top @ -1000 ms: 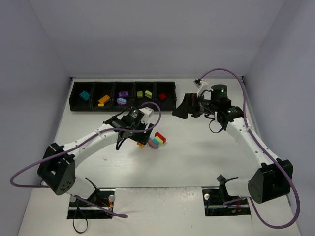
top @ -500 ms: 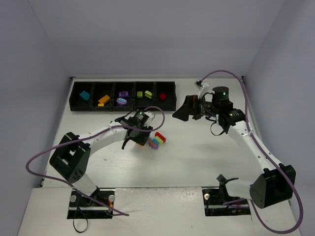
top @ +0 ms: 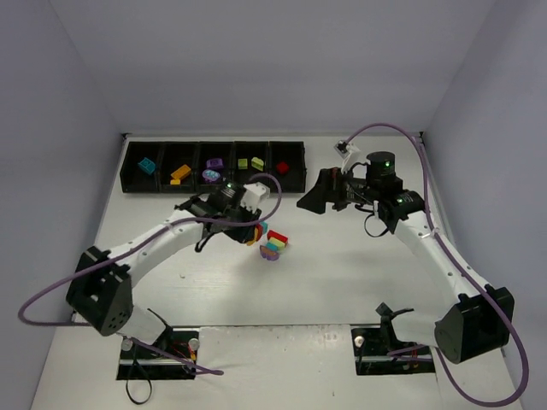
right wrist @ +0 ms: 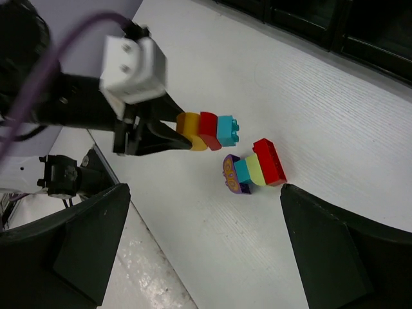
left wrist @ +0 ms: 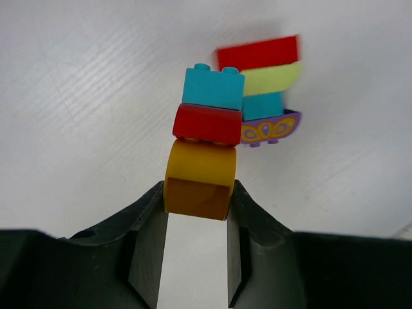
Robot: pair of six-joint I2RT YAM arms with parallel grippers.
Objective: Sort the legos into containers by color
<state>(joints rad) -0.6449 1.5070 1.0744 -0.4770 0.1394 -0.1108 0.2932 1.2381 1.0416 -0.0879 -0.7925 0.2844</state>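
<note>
I will raise my left gripper and take the orange brick over the bin of orange bricks, as that bin lies outward of it, to the left in the top view.
My left gripper [left wrist: 197, 201] is shut on the orange brick [left wrist: 199, 177] at the near end of a short stack, with a red brick [left wrist: 206, 123] and a teal brick [left wrist: 213, 88] beyond it. In the top view this held stack [top: 254, 232] sits mid-table. Just right of it lies a second stack of legos [top: 274, 244]: red [left wrist: 257, 53], lime [left wrist: 270, 78], teal [left wrist: 262, 105] and a purple base [left wrist: 269, 127]. My right gripper [top: 309, 196] hovers open to the right, looking down on both stacks [right wrist: 254, 165]. The containers [top: 214, 166] at the back hold sorted bricks.
The row of black bins runs along the back left of the white table, with its near rim [right wrist: 335, 29] showing in the right wrist view. The left arm's purple cable [top: 272, 192] loops above the stacks. The table's front edge [right wrist: 138, 257] shows at the lower left of the right wrist view.
The left jaws have closed on the orange brick, and the wrist has swung so the orange-red-teal stack points toward the other stack. The right gripper has barely shifted.
</note>
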